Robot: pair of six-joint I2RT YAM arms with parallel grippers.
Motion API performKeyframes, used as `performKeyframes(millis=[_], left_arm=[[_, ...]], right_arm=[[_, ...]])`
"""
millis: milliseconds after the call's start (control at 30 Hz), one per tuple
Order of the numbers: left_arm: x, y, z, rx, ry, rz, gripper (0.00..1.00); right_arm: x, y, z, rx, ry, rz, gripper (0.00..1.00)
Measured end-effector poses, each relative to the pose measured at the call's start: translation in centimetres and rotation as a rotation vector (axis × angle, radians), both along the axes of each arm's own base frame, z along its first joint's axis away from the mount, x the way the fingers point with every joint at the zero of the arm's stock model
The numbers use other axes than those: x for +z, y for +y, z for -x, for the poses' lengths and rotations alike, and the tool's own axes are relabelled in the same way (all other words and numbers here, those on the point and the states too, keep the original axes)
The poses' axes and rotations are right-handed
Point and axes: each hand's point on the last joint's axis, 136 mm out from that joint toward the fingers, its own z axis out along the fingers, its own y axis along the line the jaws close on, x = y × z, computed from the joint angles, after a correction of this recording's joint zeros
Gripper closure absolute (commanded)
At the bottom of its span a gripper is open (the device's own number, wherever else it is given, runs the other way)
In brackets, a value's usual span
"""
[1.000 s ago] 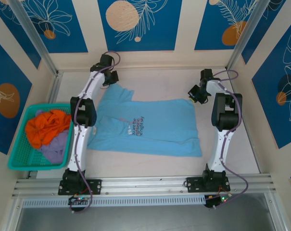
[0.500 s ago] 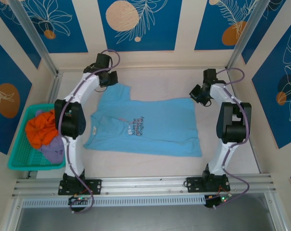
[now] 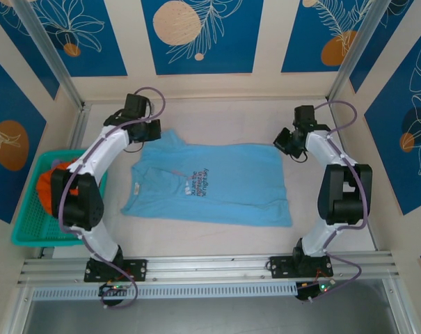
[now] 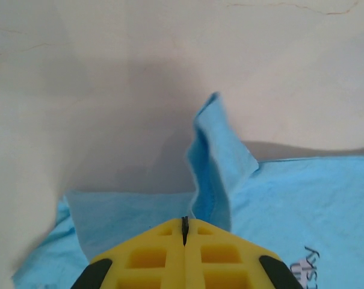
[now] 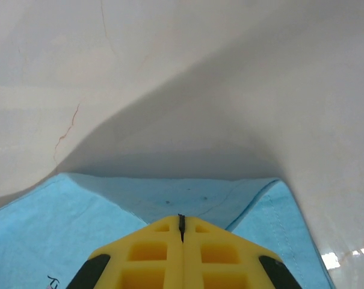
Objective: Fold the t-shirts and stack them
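Note:
The t-shirt's far edge still stands raised, so the robot's right gripper needs to move back, lower the t-shirt's hem onto the flat cloth near the t-shirt's side edge point(image 3: 273, 179) and let go of it.
A light sky-blue t-shirt point(image 3: 217, 184) lies spread flat across the middle of the table, its chest lettering facing up. My left gripper point(image 3: 156, 132) is at the shirt's far left corner by the sleeve. In the left wrist view its yellow fingers point(image 4: 184, 220) are shut, with a ridge of blue cloth point(image 4: 215, 162) rising from the tips. My right gripper point(image 3: 280, 141) is at the far right corner. Its fingers point(image 5: 181, 217) are shut on the raised hem of the t-shirt point(image 5: 188, 195).
A teal mesh basket point(image 3: 22, 217) stands at the left edge with an orange garment point(image 3: 44, 186) in it, partly hidden by my left arm's elbow point(image 3: 76, 200). An aluminium rail point(image 3: 210, 268) runs along the near edge. Bare table lies beyond the shirt.
My left gripper has moved left and nearer with the sleeve corner, and its elbow swung out over the basket. The right gripper shifted slightly right. The shirt lies more stretched between them.

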Motion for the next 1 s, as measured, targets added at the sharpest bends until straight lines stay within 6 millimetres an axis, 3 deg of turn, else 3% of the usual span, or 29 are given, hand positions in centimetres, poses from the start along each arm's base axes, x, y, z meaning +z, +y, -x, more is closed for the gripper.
performKeyframes(millis=[200,433,733,933,1000], left_arm=[[1.7,0.9,3.7,-0.038,-0.048,-0.019,1.0],[-0.8,1.8,7.5,-0.05,0.029,-0.044,1.0],[-2.4,3.1,11.3,-0.037,0.094,-0.079,1.0],[-4.0,4.3,13.0,-0.005,0.146,-0.121,1.0],[-4.5,4.7,13.3,0.015,0.163,-0.128,0.99]], right_arm=[[0.2,0.0,1.4,-0.019,-0.009,-0.016,1.0],[-1.3,-0.2,3.8,-0.055,0.038,-0.031,1.0],[-3.1,-1.3,7.2,-0.099,0.079,-0.037,1.0],[-3.7,-2.4,7.9,-0.134,0.089,-0.038,1.0],[-3.7,-2.6,7.8,-0.141,0.087,-0.039,0.92]])
